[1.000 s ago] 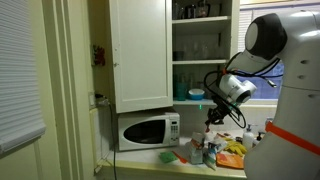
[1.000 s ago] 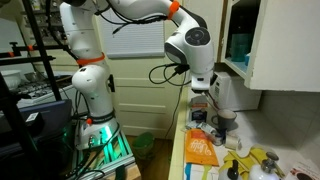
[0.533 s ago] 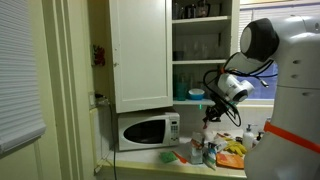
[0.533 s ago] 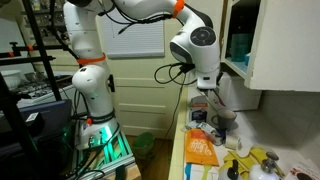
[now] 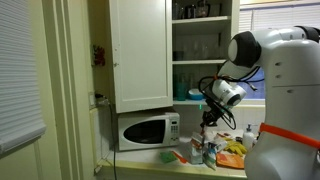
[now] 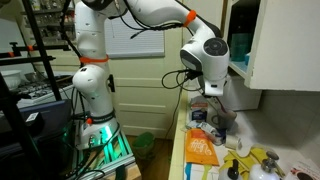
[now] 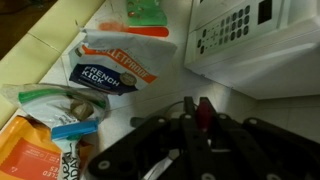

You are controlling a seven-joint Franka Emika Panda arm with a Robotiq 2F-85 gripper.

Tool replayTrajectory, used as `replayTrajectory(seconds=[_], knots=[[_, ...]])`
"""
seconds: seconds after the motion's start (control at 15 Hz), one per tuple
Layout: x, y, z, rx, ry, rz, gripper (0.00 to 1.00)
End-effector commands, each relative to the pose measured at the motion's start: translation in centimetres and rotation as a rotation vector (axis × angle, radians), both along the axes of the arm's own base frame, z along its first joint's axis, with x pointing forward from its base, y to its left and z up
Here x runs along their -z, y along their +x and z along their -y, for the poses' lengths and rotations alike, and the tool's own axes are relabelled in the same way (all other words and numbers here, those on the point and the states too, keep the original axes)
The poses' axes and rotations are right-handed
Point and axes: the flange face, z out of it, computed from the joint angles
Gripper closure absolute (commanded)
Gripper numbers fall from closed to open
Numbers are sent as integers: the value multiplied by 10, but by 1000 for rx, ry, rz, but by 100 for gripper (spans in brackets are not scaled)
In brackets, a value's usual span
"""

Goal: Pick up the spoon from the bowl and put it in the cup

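I need to move my gripper slightly down and toward the microwave and let go of the spoon over the curved rim below.
My gripper (image 7: 196,108) comes in from the bottom of the wrist view with its jaws nearly together on a small dark-red thing, the spoon (image 7: 204,113). In an exterior view the gripper (image 5: 208,120) hangs above the cluttered counter, to the right of the white microwave (image 5: 148,130). A flat green pad (image 5: 168,157) sits on the counter in front of the microwave. It shows at the top edge of the wrist view (image 7: 147,10), far from the gripper. I can pick out the cup among the clutter.
The microwave (image 7: 262,45) fills the wrist view's upper right, close to the gripper. Food packets (image 7: 112,68) and an orange pack (image 6: 201,148) lie on the counter. An open cabinet (image 5: 200,45) with shelves hangs above. Bottles and bags (image 5: 232,152) crowd the counter.
The arm has swung, carrying the gripper a little toward the microwave at about the same height. The jaws stay shut on the red thing.
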Motion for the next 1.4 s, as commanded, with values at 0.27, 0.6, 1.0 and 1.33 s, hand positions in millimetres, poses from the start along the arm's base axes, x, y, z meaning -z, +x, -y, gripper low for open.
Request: replayTrajectory(seconds=[0.27,0.6,1.0,1.33], knots=[[22,24,7,-36,33,-45,64],[18,27,5,-52,25,-39,27],[2,25,-1,-66,-13,-7,0],[-22,-4,-35,-130,38,-109,0]])
